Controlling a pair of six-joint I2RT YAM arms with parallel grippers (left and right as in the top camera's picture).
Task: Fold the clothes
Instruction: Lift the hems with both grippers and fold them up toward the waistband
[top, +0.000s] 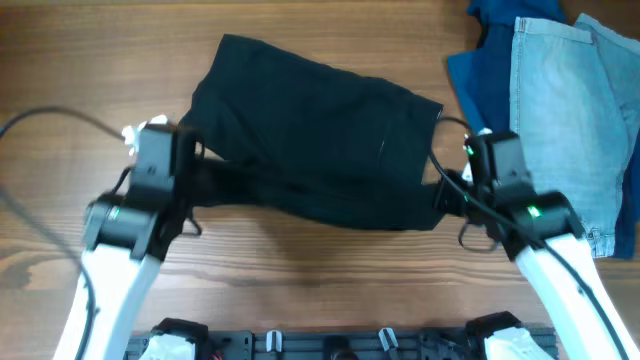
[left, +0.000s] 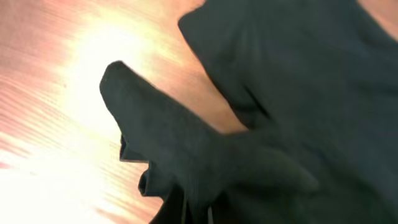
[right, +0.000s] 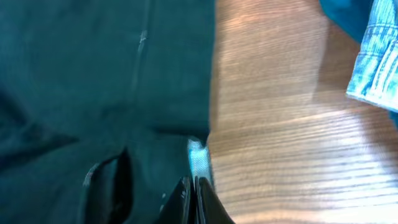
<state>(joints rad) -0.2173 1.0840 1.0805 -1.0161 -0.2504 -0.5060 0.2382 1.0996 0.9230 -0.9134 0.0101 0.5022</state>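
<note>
My right gripper should next carry the black garment's pinched edge outward and release it at the far corner near the denim (top: 426, 114), because that corner lies outward of my gripper.
A black garment (top: 315, 130) lies spread on the wooden table, its near edge lifted and rolled between my two grippers. My left gripper (top: 190, 165) is shut on the garment's left near edge; in the left wrist view the black cloth (left: 205, 155) drapes over the fingers and hides them. My right gripper (top: 445, 190) is shut on the garment's right near corner; the right wrist view shows the fingers (right: 193, 193) pinched together on the cloth edge (right: 155, 93) beside a small white label (right: 198, 158).
A light denim garment (top: 575, 120) lies on a dark blue cloth (top: 480, 75) at the far right of the table; both show in the right wrist view's top right corner (right: 373, 68). Bare wooden table (top: 300, 270) lies in front of the black garment.
</note>
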